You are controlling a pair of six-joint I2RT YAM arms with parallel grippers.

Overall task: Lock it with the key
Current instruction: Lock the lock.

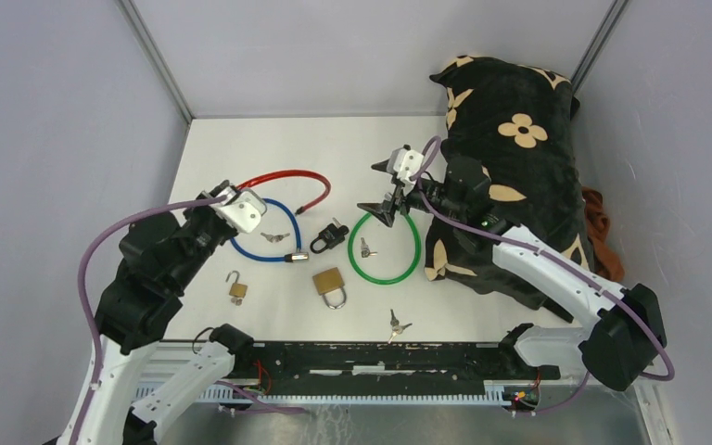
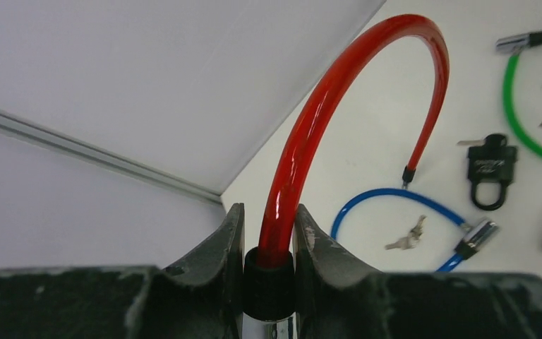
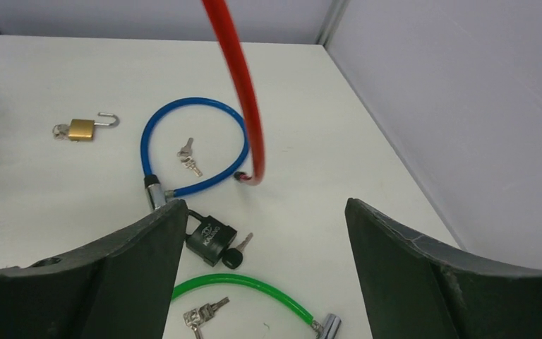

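My right gripper goes down to the left in the top view next, onto the drooping part of the red cable (image 1: pixel 321 197) (image 3: pixel 257 154), as its loose end hangs unplugged.
My left gripper (image 2: pixel 269 219) is shut on the black collar (image 2: pixel 268 286) at the body end of a red cable lock (image 2: pixel 367 63), held above the table's left side (image 1: pixel 283 174). The cable arches up and its free tip (image 2: pixel 408 175) hangs unplugged. No key shows in the red lock. My right gripper (image 3: pixel 265 208) is open and empty, hovering over the green cable lock (image 3: pixel 247 286) near the red tip (image 3: pixel 250 176). A black padlock (image 3: pixel 210 239) lies below with a key (image 3: pixel 234 256) in it. Loose key bunches lie inside the green loop (image 3: pixel 201 312) and the blue loop (image 3: pixel 188 157).
A blue cable lock (image 1: pixel 241 250) lies under the left gripper. A small brass padlock with an open shackle (image 1: pixel 237 287), a larger brass padlock (image 1: pixel 331 283) and another key bunch (image 1: pixel 397 324) lie near the front. A black flowered pillow (image 1: pixel 519 167) fills the right side.
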